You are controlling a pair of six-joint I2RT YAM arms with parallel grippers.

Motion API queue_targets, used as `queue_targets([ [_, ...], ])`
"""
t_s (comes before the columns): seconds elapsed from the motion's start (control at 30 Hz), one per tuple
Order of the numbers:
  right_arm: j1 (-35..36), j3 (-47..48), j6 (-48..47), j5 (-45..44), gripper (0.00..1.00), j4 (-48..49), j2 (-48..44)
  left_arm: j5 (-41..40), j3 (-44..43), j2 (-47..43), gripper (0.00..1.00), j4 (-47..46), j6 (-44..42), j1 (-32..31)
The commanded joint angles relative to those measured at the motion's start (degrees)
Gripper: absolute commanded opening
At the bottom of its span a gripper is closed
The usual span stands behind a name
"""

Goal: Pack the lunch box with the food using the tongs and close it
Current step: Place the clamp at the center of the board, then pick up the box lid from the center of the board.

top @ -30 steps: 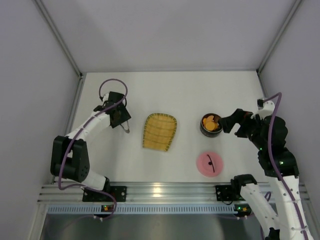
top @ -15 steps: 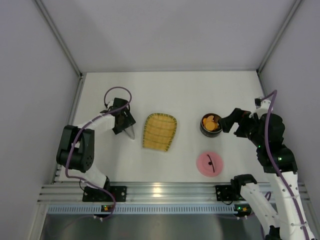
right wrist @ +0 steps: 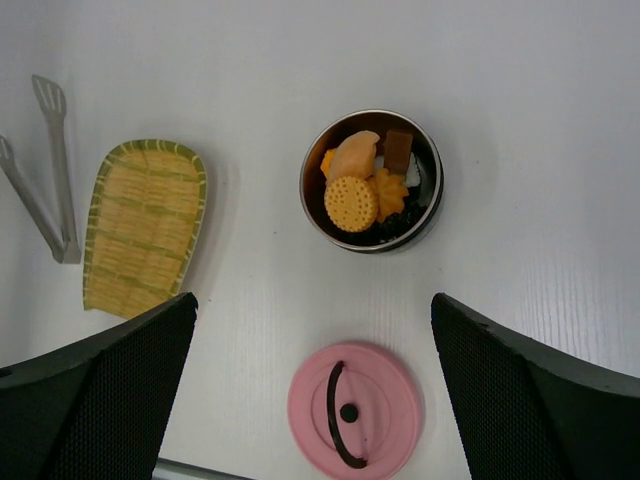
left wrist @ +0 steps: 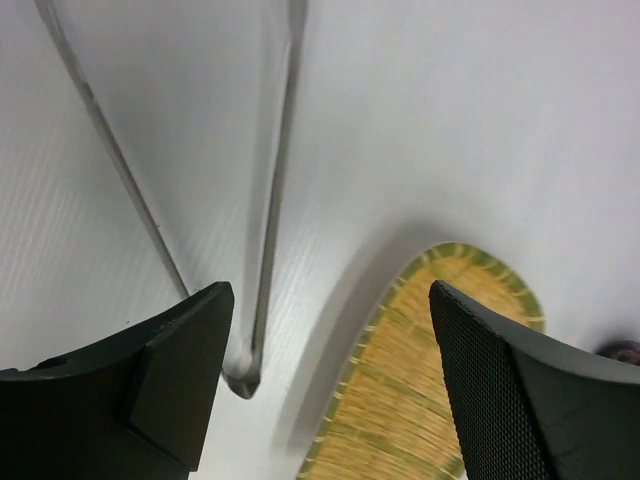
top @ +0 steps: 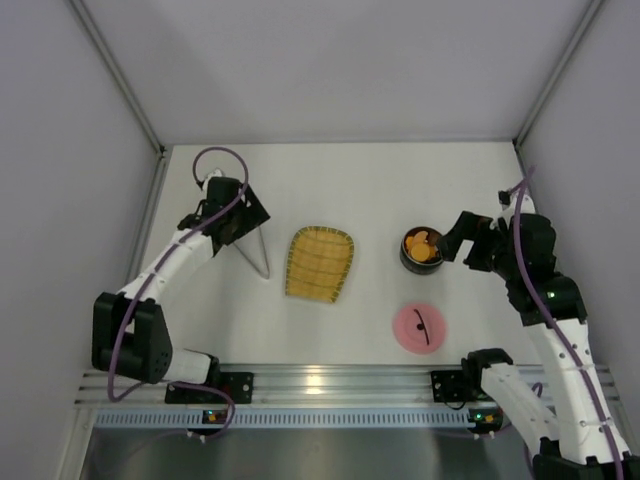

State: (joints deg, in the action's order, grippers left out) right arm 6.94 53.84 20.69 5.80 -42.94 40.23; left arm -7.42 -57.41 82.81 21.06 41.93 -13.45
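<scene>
The food is in the open lunch box (right wrist: 372, 180) and its lid lies off it. My right gripper will next move back and down onto the thin black handle.
The tongs (top: 261, 258) lie flat on the table left of the tray, loose, with the V's joint (left wrist: 243, 380) close beside my left finger (left wrist: 150, 390). My left gripper (top: 238, 216) hangs over their far end, open and holding nothing (left wrist: 330, 370). The lunch box (right wrist: 372, 180) stands open at the right (top: 421, 249), with the food (right wrist: 351, 203) in it: a round cookie and orange, brown, black and white pieces. Its pink lid (right wrist: 355, 410) lies on the table nearer the arm bases (top: 420, 327). My right gripper (top: 453, 243) is open just right of the box, wide above the lid (right wrist: 312, 305).
A yellow woven tray (top: 320, 263) with nothing on it lies between the tongs and the lunch box (right wrist: 145, 225) (left wrist: 440, 380). Grey side walls enclose the table. The aluminium rail (top: 320, 385) with the arm bases runs along the near edge.
My left gripper has opened and let go of the tongs, which now lie on the table, and it has risen above them. The right arm shifted only slightly.
</scene>
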Motion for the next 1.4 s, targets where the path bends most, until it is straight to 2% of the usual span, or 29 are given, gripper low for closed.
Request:
queue_targets([
  [0.0, -0.5, 2.8, -1.2, -1.5, 1.00, -3.6, 2.7, 2.6, -2.8, -7.8, 0.84, 1.6, -1.2, -0.9],
  [0.27, 1.7, -0.6, 0.4, 0.2, 0.99, -8.2, 8.5, 3.0, -1.5, -18.2, 0.85, 3.7, -2.5, -9.8],
  [0.37, 6.4, 1.3, 1.8, -3.7, 0.92, -13.1, 10.8, 2.8, -1.1, -19.7, 0.85, 3.9, -2.9, -12.8],
  [0.4, 9.8, 1.9, 2.5, -4.6, 0.87, -14.4, 11.6, 3.5, -1.1, -20.0, 0.85, 3.8, -3.0, -13.3],
  [0.47, 14.0, 2.4, 5.5, -8.2, 0.86, -17.6, 14.0, 4.6, -1.0, -21.0, 0.85, 3.4, -2.9, -13.7],
  [0.5, 18.3, 2.2, 6.6, -9.4, 0.83, -18.7, 15.1, 5.0, -0.4, -21.5, 0.85, 2.9, -2.7, -13.7],
  [0.67, 26.7, -2.0, 14.0, -13.9, 0.73, -18.8, 20.5, 7.1, 1.3, -24.6, 0.86, 1.1, -2.4, -14.0],
  [0.73, 26.8, -3.2, 16.1, -14.8, 0.67, -18.0, 20.5, 7.1, 1.5, -24.9, 0.86, 1.6, -2.9, -13.9],
  [0.77, 26.9, -3.7, 16.8, -15.3, 0.59, -17.2, 20.2, 7.1, 1.7, -25.4, 0.86, 1.8, -3.1, -13.9],
  [0.8, 26.9, -4.5, 18.1, -15.7, 0.55, -17.1, 20.2, 7.2, 2.2, -25.8, 0.86, 1.7, -3.1, -14.0],
  [0.83, 26.8, -5.1, 18.6, -16.8, 0.54, -16.9, 20.0, 9.3, 2.6, -26.5, 0.86, 1.6, -3.0, -13.9],
  [1.17, 27.5, -14.8, 23.2, -15.0, 0.53, -9.8, 18.0, 10.4, 4.4, -28.9, 0.86, 1.3, -3.0, -13.9],
  [1.37, 27.4, -15.8, 23.3, -14.4, 0.50, -7.0, 17.7, 10.3, 4.2, -28.2, 0.86, 1.0, -3.0, -14.0],
])
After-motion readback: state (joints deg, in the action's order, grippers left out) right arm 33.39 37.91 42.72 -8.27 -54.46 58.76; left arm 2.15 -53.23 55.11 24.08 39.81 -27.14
